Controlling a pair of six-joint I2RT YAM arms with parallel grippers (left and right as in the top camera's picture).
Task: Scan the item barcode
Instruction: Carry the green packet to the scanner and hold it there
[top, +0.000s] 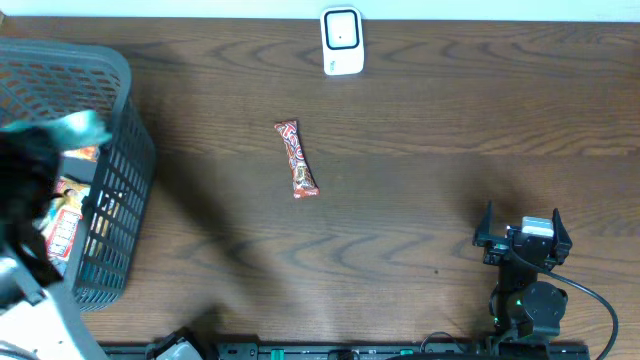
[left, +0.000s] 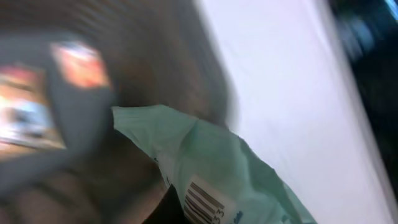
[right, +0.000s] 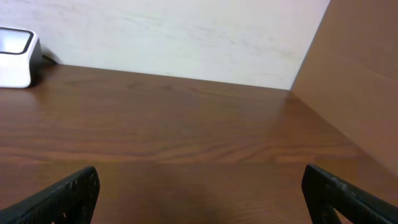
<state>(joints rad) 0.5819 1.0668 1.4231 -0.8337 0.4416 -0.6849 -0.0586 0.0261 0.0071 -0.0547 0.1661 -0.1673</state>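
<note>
The left gripper swings past the basket's rim to the right in the overhead view next. Then it lowers beside the red snack bar on empty wood.
A pale green packet (top: 82, 127) hangs above the grey basket (top: 128, 150) at the far left, with my left gripper (top: 50, 142), blurred by motion, shut on it. In the left wrist view the green packet (left: 217, 165) fills the lower middle, and a white barcode label (left: 202, 204) shows close to my jaws. The white scanner (top: 341, 41) stands at the table's far edge, in the middle. My right gripper (top: 522, 226) rests near the front right, open, with only bare wood between its fingers (right: 68, 193). The scanner (right: 15, 57) also shows at the right wrist view's upper left.
A red snack bar (top: 297, 159) lies on the table between the basket and the scanner. More packaged items (top: 65, 225) lie inside the basket. A brown board (right: 354, 81) stands along the right side of the table.
</note>
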